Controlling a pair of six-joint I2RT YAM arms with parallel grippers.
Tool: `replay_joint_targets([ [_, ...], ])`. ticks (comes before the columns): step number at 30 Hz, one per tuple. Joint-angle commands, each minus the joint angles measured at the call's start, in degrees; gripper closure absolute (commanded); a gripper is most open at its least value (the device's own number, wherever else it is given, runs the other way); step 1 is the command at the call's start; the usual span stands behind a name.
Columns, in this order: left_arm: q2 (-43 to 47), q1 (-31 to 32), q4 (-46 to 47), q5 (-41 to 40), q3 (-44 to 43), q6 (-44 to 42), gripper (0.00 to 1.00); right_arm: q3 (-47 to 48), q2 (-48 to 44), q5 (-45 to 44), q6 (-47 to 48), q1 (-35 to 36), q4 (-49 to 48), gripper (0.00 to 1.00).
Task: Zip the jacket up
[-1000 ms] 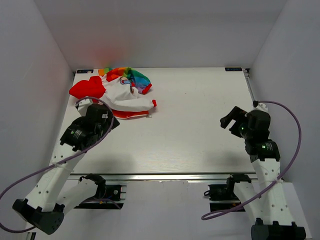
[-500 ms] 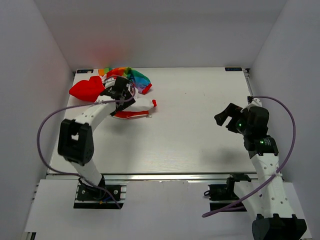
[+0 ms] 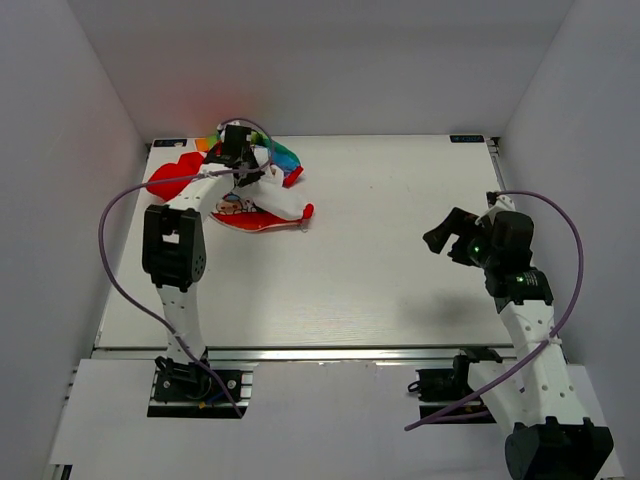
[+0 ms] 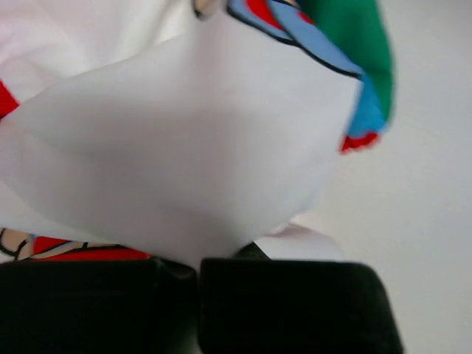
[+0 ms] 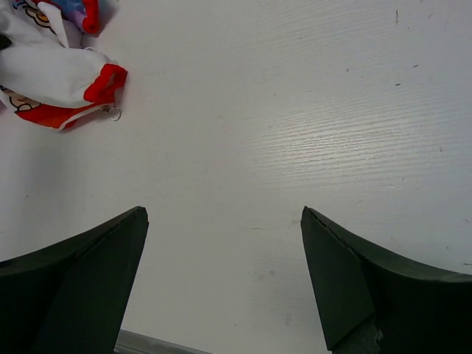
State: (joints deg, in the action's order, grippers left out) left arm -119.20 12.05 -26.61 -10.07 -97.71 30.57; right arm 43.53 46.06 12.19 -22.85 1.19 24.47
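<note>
The jacket (image 3: 268, 203) is lying crumpled, so my left gripper next needs to lift the fold high, bring it back, and then let it go from high over empty table.
The jacket (image 3: 268, 203) lies crumpled at the table's far left: white body, red hood, rainbow-striped sleeve. My left arm stretches out over it, and the left gripper (image 3: 241, 166) sits on its far part. In the left wrist view the left gripper (image 4: 199, 259) has its jaws pressed together, with a fold of the jacket's white fabric (image 4: 184, 147) coming out from between them. The right gripper (image 3: 441, 236) hovers open over bare table at the right, well apart from the jacket (image 5: 51, 74). In the right wrist view the right gripper (image 5: 225, 214) holds nothing.
A small metal ring (image 5: 116, 113) hangs off the jacket's red hem. White walls close in the table (image 3: 400, 250) on three sides. A metal rail (image 3: 320, 353) runs along the near edge by the arm bases.
My left arm has reached out from the near left to the jacket's far side, and its gripper has shut on the fabric. The right gripper has drifted slightly left.
</note>
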Motion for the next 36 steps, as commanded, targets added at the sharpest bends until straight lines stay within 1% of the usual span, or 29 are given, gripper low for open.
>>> replay_joint_targets([
  [1, 14.8, 1.7, 7.5, 6.6, 1.5, -7.1, 1.0, 0.1, -1.4, 1.3, 1.0, -0.1, -2.4, 0.11],
  [2, 18.4, 2.8, 9.4, 7.0, 3.6, -7.8, 1.0, 0.0, -1.5, 2.0, 0.9, -0.1, -2.6, 0.11],
  [3, 21.8, 3.1, 13.0, 9.8, 7.1, -8.2, 1.0, 0.1, -1.5, 2.6, 1.1, -0.1, -2.9, 0.11],
  [4, 28.3, 3.5, 14.8, 12.3, 8.6, -8.2, 1.0, 0.0, -1.7, 4.9, 1.6, -0.1, -3.3, 0.11],
  [5, 31.4, 4.4, 16.3, 14.4, 9.5, -8.2, 1.0, 0.0, -1.7, 6.6, 2.1, -0.1, -3.7, 0.11],
  [6, 34.2, 4.8, 18.9, 18.6, 10.9, -8.1, 1.0, -0.1, -1.9, 7.7, 2.4, -0.1, -4.2, 0.11],
  [7, 36.7, 5.3, 20.1, 19.8, 11.3, -7.1, 1.0, -0.3, -2.6, 9.3, 2.3, -0.1, -5.3, 0.11],
  [8, 41.1, 6.9, 21.2, 21.0, 11.7, -6.9, 1.0, -0.5, -3.1, 9.8, 2.2, -0.1, -5.9, 0.11],
  [9, 42.8, 7.7, 22.6, 22.4, 11.4, -6.9, 1.0, -0.9, -3.6, 10.0, 2.0, -0.1, -6.4, 0.11],
  [11, 46.1, 9.5, 22.3, 25.4, 9.9, -5.6, 1.0, -1.1, -5.2, 9.9, 1.8, -0.1, -7.7, 0.11],
  [13, 46.9, 9.5, 21.5, 28.9, 6.4, -4.4, 1.0, -1.0, -6.2, 9.4, 1.6, -0.1, -7.8, 0.1],
  [16, 47.3, 9.5, 19.3, 29.6, 3.7, -3.5, 1.0, -1.1, -6.7, 9.4, 1.5, -0.1, -7.3, 0.11],
  [19, 48.2, 9.5, 17.3, 27.0, 4.4, -3.7, 1.0, -1.4, -6.4, 9.9, 1.4, -0.1, -7.0, 0.11],
  [22, 49.9, 9.5, 14.4, 19.5, 8.6, -3.2, 1.0, -2.1, -6.1, 9.9, 1.8, -0.1, -6.6, 0.11],
  [23, 50.5, 9.5, 12.6, 13.6, 12.1, -2.7, 1.0, -2.6, -5.9, 10.0, 2.1, -0.1, -6.3, 0.11],
  [25, 52.6, 9.5, 10.9, 7.2, 16.8, -0.7, 1.0, -2.9, -5.2, 11.2, 2.9, -0.1, -6.0, 0.11],
  [26, 53.3, 9.5, 8.9, 2.2, 22.2, 0.4, 1.0, -3.3, -4.8, 11.6, 3.3, -0.1, -5.8, 0.11],
  [27, 53.8, 9.5, 7.9, -0.5, 24.8, 1.6, 0.96, -3.4, -4.7, 12.0, 4.2, -0.1, -5.5, 0.11],
  [28, 54.6, 9.4, 6.7, -3.0, 27.5, 4.6, 0.92, -3.5, -4.3, 12.8, 4.7, 0.0, -5.4, 0.11],
  [29, 54.7, 9.4, 3.5, -5.7, 29.7, 6.6, 0.88, -3.7, -4.2, 12.6, 4.9, 0.0, -5.1, 0.11],
  [30, 54.8, 9.4, 2.3, -9.8, 33.4, 8.5, 0.84, -4.0, -4.1, 12.3, 5.0, 0.1, -5.1, 0.11],
  [31, 54.5, 9.2, 0.7, -10.7, 34.7, 11.2, 0.77, -4.0, -3.9, 11.7, 5.2, 0.8, -4.9, 0.11],
  [32, 54.2, 9.2, -1.6, -11.1, 35.6, 11.9, 0.55, -3.9, -3.7, 11.2, 5.3, 1.5, -4.7, 0.11],
  [33, 54.1, 9.1, -2.4, -11.4, 36.4, 12.3, 0.43, -4.0, -3.4, 10.8, 5.4, 2.5, -4.7, 0.11],
  [34, 53.8, 9.1, -3.4, -11.3, 36.4, 12.8, 0.31, -4.0, -3.0, 8.7, 5.8, 5.5, -4.5, 0.11],
  [36, 53.2, 9.1, -6.2, -10.6, 35.1, 12.8, 0.02, -3.7, -1.5, 5.0, 5.9, 9.7, -4.2, 0.11],
])
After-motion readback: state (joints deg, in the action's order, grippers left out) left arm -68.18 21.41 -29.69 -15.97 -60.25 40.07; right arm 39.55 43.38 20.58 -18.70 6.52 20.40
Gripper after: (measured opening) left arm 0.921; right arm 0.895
